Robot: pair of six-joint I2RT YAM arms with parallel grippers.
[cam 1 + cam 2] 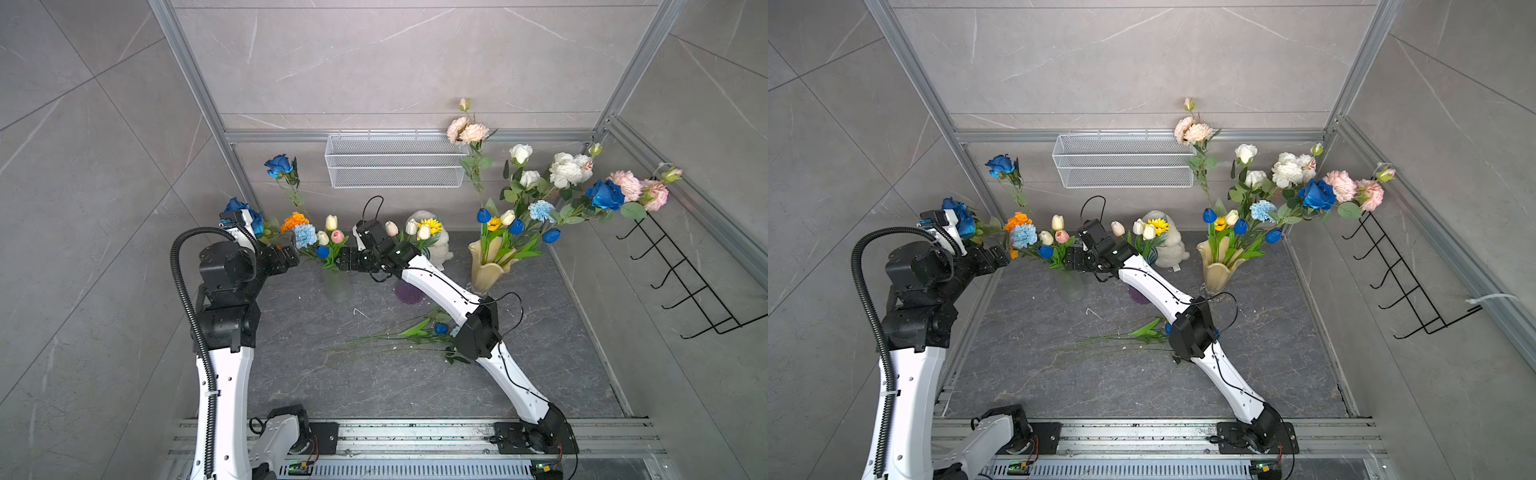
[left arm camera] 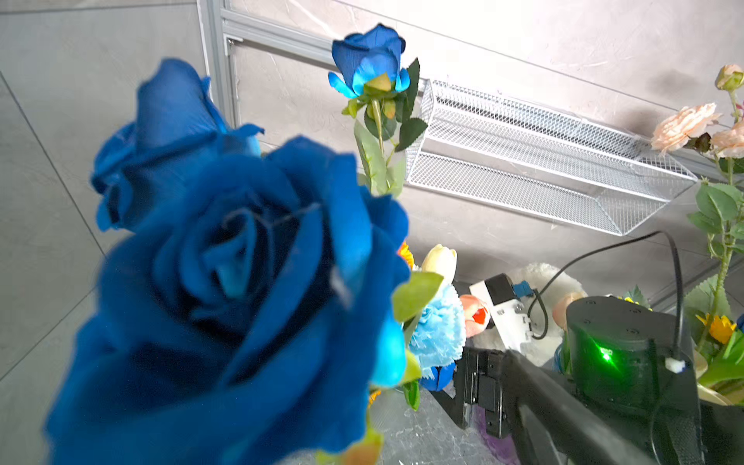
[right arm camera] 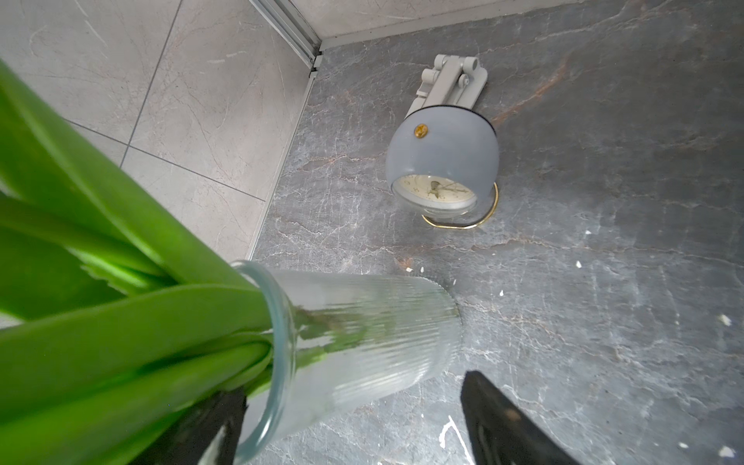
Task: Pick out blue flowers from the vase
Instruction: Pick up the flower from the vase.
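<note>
I should ease my left gripper outward next, tilt it up and close it under the head of the nearest blue rose, because the rose stands just outward of the gripper's fingers.
The clear ribbed vase holds mixed flowers. Among them are a tall blue rose, a pale blue carnation and a dark blue tulip. Two more blue roses crowd the left wrist camera and hide that gripper's jaws. My left gripper sits beside the bunch, left of the carnation, and looks open. My right gripper is open astride the vase's neck. One finger is by the rim; floor shows between the other and the glass.
A yellow vase at the right holds more blue, white and pink flowers. Cut stems with a blue tulip lie on the floor under the right arm. A purple vase, a white plush toy, a small grey lamp and a wire basket stand nearby.
</note>
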